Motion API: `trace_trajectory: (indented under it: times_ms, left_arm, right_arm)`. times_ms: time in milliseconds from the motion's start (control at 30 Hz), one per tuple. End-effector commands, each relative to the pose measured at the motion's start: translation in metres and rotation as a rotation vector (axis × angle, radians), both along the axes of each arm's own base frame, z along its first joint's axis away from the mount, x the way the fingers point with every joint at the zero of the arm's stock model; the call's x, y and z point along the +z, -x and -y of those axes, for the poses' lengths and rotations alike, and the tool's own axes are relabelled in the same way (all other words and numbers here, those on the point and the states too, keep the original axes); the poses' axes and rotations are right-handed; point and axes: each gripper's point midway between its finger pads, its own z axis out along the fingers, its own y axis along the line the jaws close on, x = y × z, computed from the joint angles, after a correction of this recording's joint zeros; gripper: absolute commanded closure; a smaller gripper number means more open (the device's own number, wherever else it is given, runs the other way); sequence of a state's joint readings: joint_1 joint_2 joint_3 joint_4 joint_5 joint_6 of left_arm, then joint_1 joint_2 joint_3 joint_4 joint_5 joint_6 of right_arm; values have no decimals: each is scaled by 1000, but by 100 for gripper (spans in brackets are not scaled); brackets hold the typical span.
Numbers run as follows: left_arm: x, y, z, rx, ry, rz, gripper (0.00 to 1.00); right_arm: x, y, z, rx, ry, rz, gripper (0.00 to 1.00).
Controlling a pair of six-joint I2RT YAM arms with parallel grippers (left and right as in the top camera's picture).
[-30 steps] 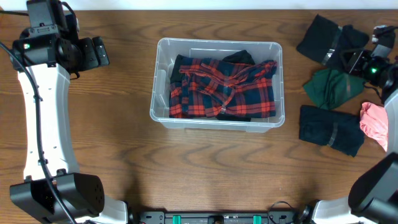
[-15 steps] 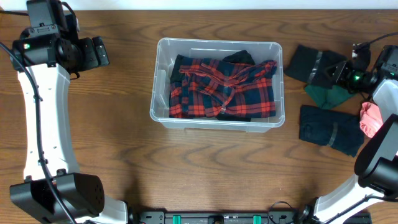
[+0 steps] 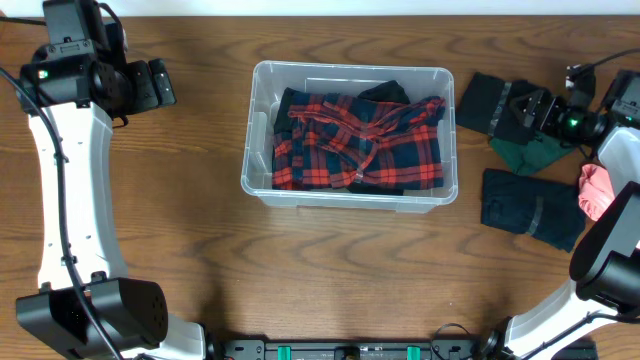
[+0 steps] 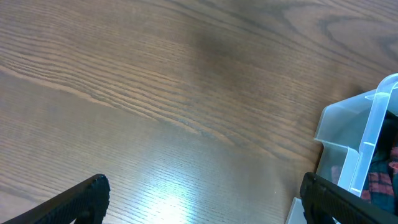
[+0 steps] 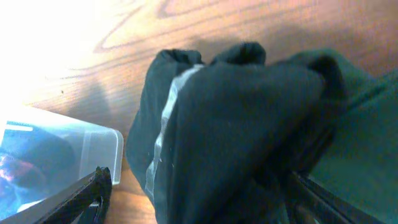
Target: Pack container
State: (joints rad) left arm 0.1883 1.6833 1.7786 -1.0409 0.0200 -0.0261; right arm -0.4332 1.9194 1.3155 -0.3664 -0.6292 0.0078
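I will next lower my open right gripper onto the end of the black garment beside the green one, because that bunched cloth is below the gripper, between its fingers.
The clear container (image 3: 350, 68) sits mid-table with a red and navy plaid cloth (image 3: 360, 140) inside it. Its corner shows in the left wrist view (image 4: 367, 137) and the right wrist view (image 5: 62, 146). My right gripper (image 3: 520, 110) is just right of the container, open, its jaws wide on either side of a bunched black garment (image 3: 485, 100) (image 5: 236, 124) that rests on the table. In the right wrist view the gripper (image 5: 199, 199) has this cloth filling the gap between its fingers. My left gripper (image 3: 160, 85) (image 4: 205, 205) hangs open over bare wood at the far left.
A green garment (image 3: 535, 152) (image 5: 370, 124) lies under the right arm. A dark navy folded garment (image 3: 530, 208) and a pink cloth (image 3: 598, 190) lie nearer the front right. The left arm's base stands at the front left corner (image 3: 90, 310).
My right gripper moved down with the black garment, then opened its jaws. The left arm has not moved.
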Motion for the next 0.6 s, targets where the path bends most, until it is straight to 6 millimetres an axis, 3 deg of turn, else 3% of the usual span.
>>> trace_trajectory:
  times_ms: [0, 567]
  left_arm:
    - [6, 0, -2, 6, -3, 14, 2]
    - [6, 0, -2, 6, -3, 14, 2]
  right_arm:
    - [13, -8, -2, 34, 38, 57, 15]
    - [-14, -6, 1, -29, 179, -60, 18]
